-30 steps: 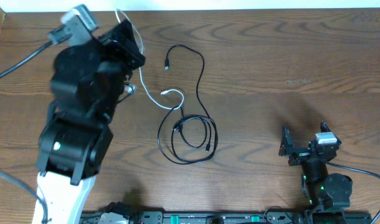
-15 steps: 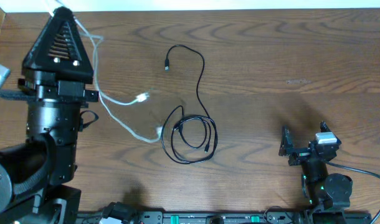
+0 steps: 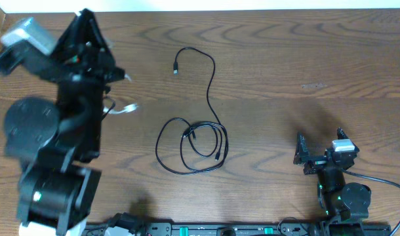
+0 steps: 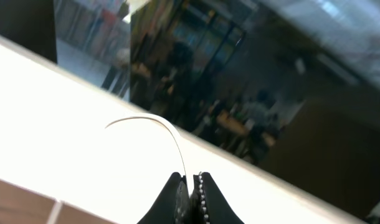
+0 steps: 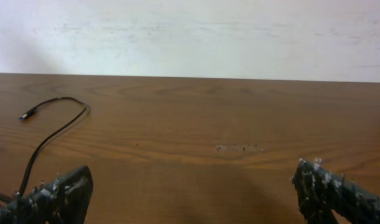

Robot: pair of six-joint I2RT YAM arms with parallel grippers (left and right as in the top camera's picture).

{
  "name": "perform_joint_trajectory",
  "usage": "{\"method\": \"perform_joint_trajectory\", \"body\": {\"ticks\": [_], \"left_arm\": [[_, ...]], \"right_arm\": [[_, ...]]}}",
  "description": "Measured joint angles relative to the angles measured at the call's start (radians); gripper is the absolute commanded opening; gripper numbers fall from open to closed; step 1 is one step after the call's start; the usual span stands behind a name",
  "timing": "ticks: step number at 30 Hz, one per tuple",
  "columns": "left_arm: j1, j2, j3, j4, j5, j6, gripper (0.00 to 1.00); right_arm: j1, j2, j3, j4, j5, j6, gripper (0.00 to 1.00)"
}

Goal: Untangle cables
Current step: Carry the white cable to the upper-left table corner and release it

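Observation:
My left gripper needs to move outward and down toward the table's bare far wood by the white wall (image 3: 123,34) before it releases the white cable.
My left gripper (image 4: 191,180) is shut on the white cable (image 4: 159,120), which arcs up and to the left from its tips; this wrist view looks off the table at a wall and a dark window. In the overhead view the left arm (image 3: 62,124) is raised over the table's left side, and the white cable's plug end (image 3: 129,108) dangles beside it. The black cables lie mid-table: a coiled bundle (image 3: 200,147) and a long strand (image 3: 212,85) that runs up to a plug (image 3: 176,67). My right gripper (image 3: 318,156) rests open at the front right, well away from them.
The right wrist view has the black strand (image 5: 53,134) on bare brown wood at the left, beyond the left one of the wide-apart fingers (image 5: 62,190). A white wall runs along the table's far edge (image 3: 252,12). A black rail (image 3: 220,229) lines the near edge.
The left arm has swung about and carried the white cable left and up, clear of the black coil. The coil's outer loop was dragged a little left. The right arm has not moved.

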State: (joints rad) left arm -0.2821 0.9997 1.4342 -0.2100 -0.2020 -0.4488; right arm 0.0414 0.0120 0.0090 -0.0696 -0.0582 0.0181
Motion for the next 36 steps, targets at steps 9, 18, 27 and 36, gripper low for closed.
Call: {"method": "perform_joint_trajectory", "body": {"ticks": [9,18,27,36], "left_arm": [[0.000,0.159,0.000,-0.086,-0.008,0.084,0.07],[0.008,0.278,0.000,-0.076,-0.007,0.232,0.07],[0.100,0.356,0.051,0.089,-0.007,0.274,0.08],[0.180,0.662,0.479,-0.074,0.018,0.336,0.08]], "right_arm": [[0.000,0.000,0.000,0.000,0.000,0.000,0.99],[0.000,0.000,0.000,0.000,0.000,0.000,0.99],[0.000,0.000,0.000,0.000,0.000,0.000,0.99],[0.000,0.000,0.000,0.000,0.000,0.000,0.99]]}}
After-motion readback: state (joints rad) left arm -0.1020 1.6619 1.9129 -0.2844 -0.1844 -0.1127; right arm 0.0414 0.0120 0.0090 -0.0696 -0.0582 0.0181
